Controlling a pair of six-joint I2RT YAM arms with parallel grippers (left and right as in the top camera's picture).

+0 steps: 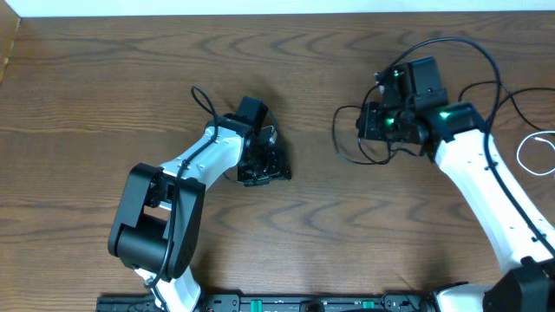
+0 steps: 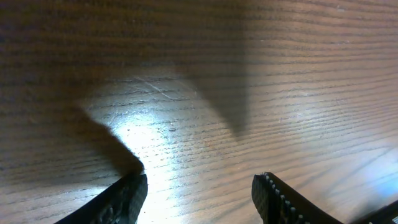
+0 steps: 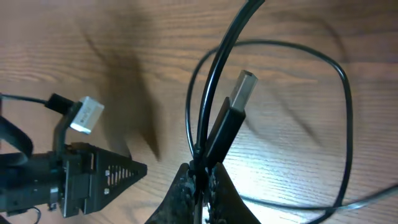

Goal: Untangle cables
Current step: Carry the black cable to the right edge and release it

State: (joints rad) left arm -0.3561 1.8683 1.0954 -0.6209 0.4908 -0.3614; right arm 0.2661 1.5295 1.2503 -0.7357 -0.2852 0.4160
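Observation:
My right gripper needs to swing to the right in the overhead view next, because the white cable (image 1: 533,154) lies on that side of it, and let go of the black cable (image 1: 347,139) beside the white cable.
A black cable (image 1: 347,139) loops on the table by my right gripper (image 1: 371,121); another lies behind the arm (image 1: 486,52). In the right wrist view my right gripper (image 3: 200,180) is shut on the black cable (image 3: 214,68) near its USB plug (image 3: 233,109), which points up and right, with loops lying on the wood (image 3: 339,93). A white cable (image 1: 533,154) lies at the right edge, partly cut off. My left gripper (image 1: 264,169) is open and empty over bare wood (image 2: 199,186), far left of the cables.
The wooden table (image 1: 104,95) fills the view. My left gripper shows at the left of the right wrist view. The arms' own thick black wires run along each arm.

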